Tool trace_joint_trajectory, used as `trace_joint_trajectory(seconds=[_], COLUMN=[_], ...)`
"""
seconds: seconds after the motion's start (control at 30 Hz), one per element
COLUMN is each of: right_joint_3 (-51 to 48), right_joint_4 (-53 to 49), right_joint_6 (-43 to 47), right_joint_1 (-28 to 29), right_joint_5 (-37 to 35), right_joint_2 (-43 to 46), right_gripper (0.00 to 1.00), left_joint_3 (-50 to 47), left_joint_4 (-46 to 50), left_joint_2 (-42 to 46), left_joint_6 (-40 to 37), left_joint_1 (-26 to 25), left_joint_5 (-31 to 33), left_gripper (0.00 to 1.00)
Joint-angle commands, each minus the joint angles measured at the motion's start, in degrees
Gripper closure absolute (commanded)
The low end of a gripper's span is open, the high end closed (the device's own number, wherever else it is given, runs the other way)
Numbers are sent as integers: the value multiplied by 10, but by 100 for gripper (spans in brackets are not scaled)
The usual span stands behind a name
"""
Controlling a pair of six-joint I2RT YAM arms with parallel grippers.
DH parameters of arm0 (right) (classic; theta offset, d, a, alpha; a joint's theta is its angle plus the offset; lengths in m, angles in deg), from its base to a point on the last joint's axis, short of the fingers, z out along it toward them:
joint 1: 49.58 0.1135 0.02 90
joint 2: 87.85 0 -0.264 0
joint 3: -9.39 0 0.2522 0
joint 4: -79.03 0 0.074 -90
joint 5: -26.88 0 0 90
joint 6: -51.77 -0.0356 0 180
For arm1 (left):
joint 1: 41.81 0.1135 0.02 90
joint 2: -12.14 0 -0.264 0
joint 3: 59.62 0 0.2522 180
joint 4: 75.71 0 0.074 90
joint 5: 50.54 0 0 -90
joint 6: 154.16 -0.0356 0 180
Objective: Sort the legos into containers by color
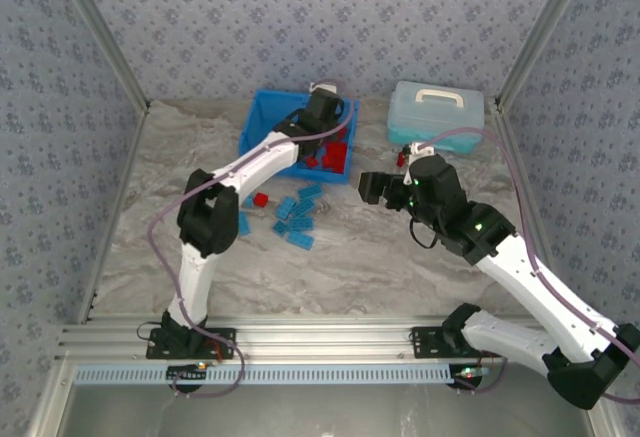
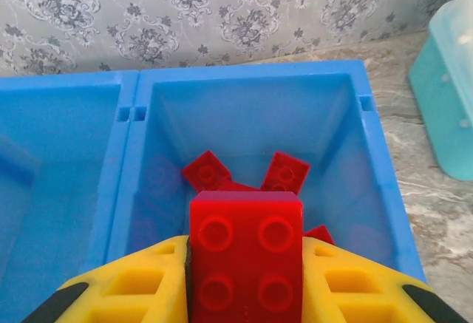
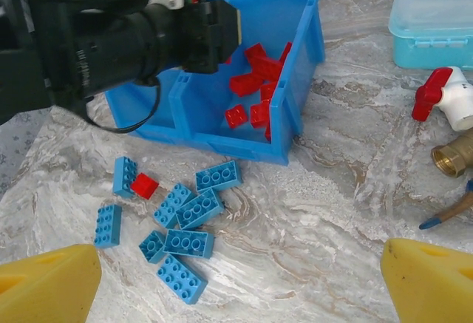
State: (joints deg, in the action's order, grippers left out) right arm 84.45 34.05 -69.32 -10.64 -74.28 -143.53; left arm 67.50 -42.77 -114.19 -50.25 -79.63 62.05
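Observation:
My left gripper moves down next toward the red legos in the bin section below and releases the held lego, which matches their color.
My left gripper (image 2: 246, 282) is shut on a red lego (image 2: 246, 253), studs facing the camera, held over the right compartment of the blue bin (image 2: 251, 70). Several red legos (image 2: 287, 171) lie in that compartment. On the table in front of the bin lie several light blue legos (image 3: 188, 212) and one red lego (image 3: 144, 185) among them. My right gripper (image 3: 240, 286) is open with nothing between its fingers, hovering over the table to the right of that pile (image 1: 297, 217). From above, the left gripper (image 1: 322, 122) is over the bin and the right gripper (image 1: 372, 189) is mid-table.
A pale blue lidded case (image 1: 435, 115) with a white handle stands at the back right. Beside it lie a red-handled white valve (image 3: 443, 97) and a brass fitting (image 3: 454, 153). The left arm (image 3: 111, 42) reaches across above the bin's left compartment.

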Motion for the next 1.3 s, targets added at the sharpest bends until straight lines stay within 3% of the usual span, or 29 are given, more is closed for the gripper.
trace_joint_trajectory(seconds=[0.0,0.37,0.7,0.8,0.93,1.27], right_joint_3=[-6,-7,-4,-3,-3,-2], right_joint_4=[-9,-15,-11,-13,-15,-5], right_joint_6=[-7,-5,-5,-6,-6,-5], right_joint_1=[2,-1,-1,-2,-1,-1], right_joint_5=[-10,-12,-11,-10,-11,-9], right_joint_2=[7,13,12,13,14,11], right_gripper=[0,0,0,0,0,0], left_joint_3=[78,185,184,177,98,-248], left_joint_4=[84,162,167,175,147,84], left_joint_2=[-45,-149,-95,-60,35,333], left_joint_6=[-31,-10,15,22,33,6], left_joint_1=[-3,-1,-2,-2,-4,3], left_joint_5=[52,36,-9,-16,-33,-47], left_gripper=[75,69,45,45,45,49])
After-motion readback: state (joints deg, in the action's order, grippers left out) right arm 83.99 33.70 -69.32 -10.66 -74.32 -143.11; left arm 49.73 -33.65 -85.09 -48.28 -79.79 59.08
